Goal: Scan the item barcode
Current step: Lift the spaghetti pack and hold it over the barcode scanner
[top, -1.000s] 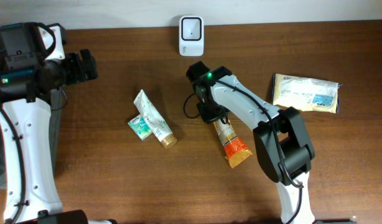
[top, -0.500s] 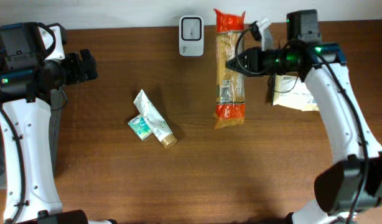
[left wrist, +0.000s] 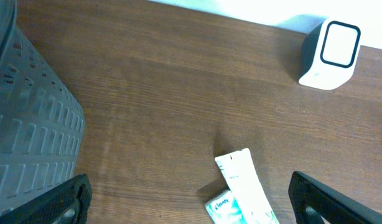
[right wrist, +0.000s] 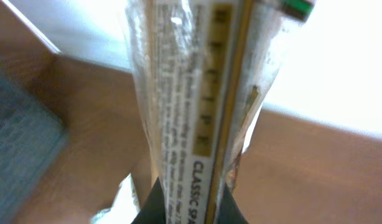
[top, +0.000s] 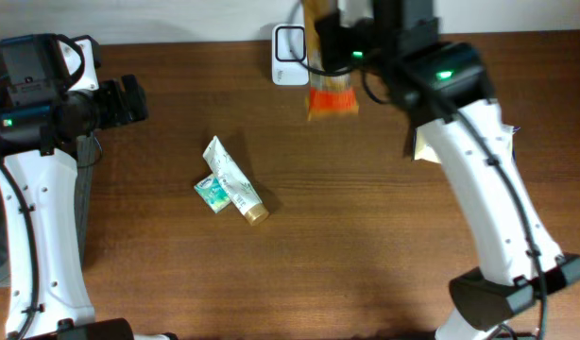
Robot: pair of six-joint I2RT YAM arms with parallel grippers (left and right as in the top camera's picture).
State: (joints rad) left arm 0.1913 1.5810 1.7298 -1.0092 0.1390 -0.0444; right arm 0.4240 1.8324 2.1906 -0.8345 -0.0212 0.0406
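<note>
My right gripper holds the packet and should turn it across the scanner [top: 290,43] next. Then I should carry the packet back and down to the right part of the table [top: 411,179], where the pale food packet already lies.
A long clear spaghetti packet [top: 330,97] with an orange end hangs above the table's back edge, just right of the white barcode scanner [top: 290,43]. My right gripper [top: 351,42] is shut on it. The right wrist view has the packet [right wrist: 197,93] running up from between the jaws of the right gripper [right wrist: 191,208], printed side toward the camera. No barcode can be made out on it. My left gripper [top: 127,99] stands open at the far left, holding nothing. From the left wrist the scanner [left wrist: 331,53] sits at the top right, far from the left gripper [left wrist: 191,204].
A white-and-green tube [top: 231,179] and a small tissue pack [top: 212,193] lie left of centre. A pale food packet [top: 418,146] lies at the right, mostly hidden by the right arm. A grey ribbed basket [left wrist: 29,137] stands at the left edge.
The right arm has lifted the spaghetti packet off the table and swung it up and left, next to the scanner. The left arm has not moved.
</note>
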